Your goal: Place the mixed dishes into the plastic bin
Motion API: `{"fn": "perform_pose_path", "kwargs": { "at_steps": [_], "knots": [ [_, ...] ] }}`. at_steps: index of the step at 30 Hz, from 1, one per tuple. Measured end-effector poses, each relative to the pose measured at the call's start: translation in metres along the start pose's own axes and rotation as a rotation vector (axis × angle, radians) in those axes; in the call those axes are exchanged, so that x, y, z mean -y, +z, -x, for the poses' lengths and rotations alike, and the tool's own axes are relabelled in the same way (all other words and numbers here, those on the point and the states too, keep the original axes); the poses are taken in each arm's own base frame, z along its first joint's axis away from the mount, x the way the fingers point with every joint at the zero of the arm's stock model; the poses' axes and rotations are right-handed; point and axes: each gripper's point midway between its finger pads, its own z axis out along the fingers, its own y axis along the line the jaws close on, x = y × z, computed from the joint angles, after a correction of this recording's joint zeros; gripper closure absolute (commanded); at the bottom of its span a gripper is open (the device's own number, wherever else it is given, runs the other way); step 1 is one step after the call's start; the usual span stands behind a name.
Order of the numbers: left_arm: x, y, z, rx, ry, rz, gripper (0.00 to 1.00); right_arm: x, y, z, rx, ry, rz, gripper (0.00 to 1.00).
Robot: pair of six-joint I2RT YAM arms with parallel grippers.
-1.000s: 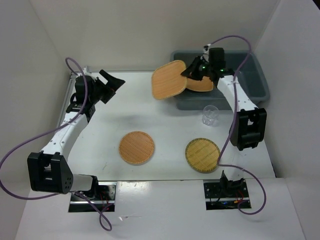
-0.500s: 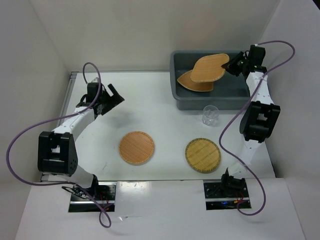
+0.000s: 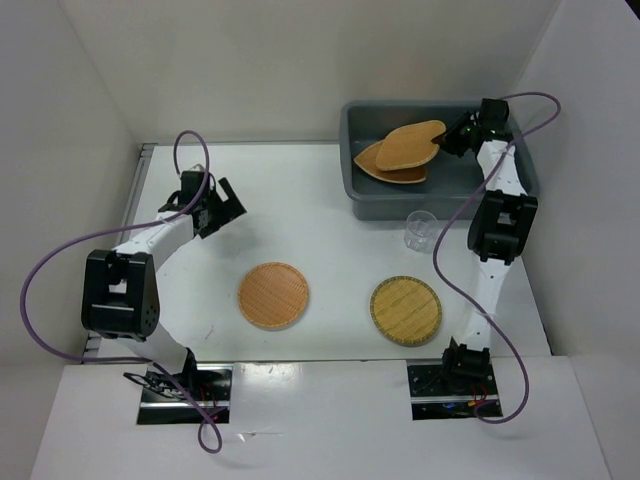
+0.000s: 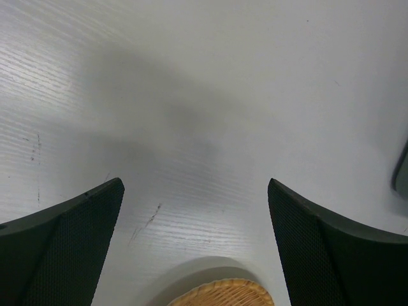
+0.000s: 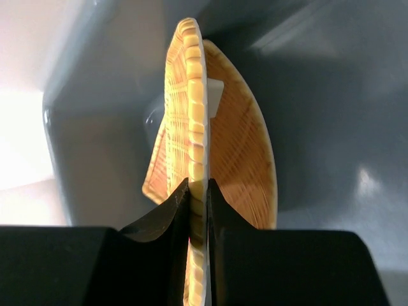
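Observation:
The robot's open left gripper will move down and swing back, turning its fingers onto the orange plate's rim that faces it, because the fingers are around mostly bare table.
The plastic bin stands at the back right, and one rounded-triangular woven plate lies flat in it. My right gripper is shut on the rim of a second rounded-triangular plate, which it holds tilted just above the first. The right wrist view shows that plate edge-on between the closed jaws, with the bin's grey wall behind. A round orange plate, a paler round plate and a clear glass cup rest on the table. My left gripper is open and holds nothing.
In the left wrist view the open fingers frame bare white table, with the orange plate's rim at the bottom edge and a bin corner at the right. White walls enclose the table. The cup stands just in front of the bin.
The right arm has carried the triangular plate from the bin's front-left corner to over the bin's middle and lowered it. The left arm has moved down, still open.

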Motion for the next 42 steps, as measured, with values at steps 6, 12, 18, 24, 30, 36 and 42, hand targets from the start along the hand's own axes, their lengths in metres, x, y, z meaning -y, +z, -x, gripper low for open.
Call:
{"fn": "perform_pose_path", "kwargs": {
  "at_steps": [6, 12, 18, 24, 30, 36, 42],
  "knots": [
    [-0.002, 0.001, -0.001, -0.002, 0.001, 0.006, 0.0, -0.016, 0.031, -0.005, -0.031, -0.03, 0.003, 1.0],
    [-0.004, 0.001, -0.003, -0.005, 0.001, 0.012, 0.0, -0.024, 0.045, -0.019, -0.04, -0.06, -0.026, 0.79],
    [-0.006, 0.002, -0.006, -0.01, 0.0, 0.017, 0.0, -0.012, 0.045, -0.027, -0.055, -0.076, -0.091, 0.67],
    [-0.007, 0.002, -0.007, -0.013, -0.001, 0.019, 0.0, 0.001, 0.045, -0.028, -0.054, -0.092, -0.144, 0.55],
    [-0.007, 0.002, -0.007, -0.012, -0.001, 0.019, 0.0, 0.016, 0.046, -0.032, -0.06, -0.097, -0.2, 0.44],
    [-0.012, 0.006, -0.007, -0.011, 0.015, 0.044, 0.0, 0.037, 0.041, -0.022, -0.001, -0.094, -0.325, 0.31],
    [-0.035, 0.026, -0.028, -0.14, 0.128, 0.134, 0.0, 0.054, 0.017, -0.01, 0.062, -0.091, -0.484, 0.26]
  ]
}}
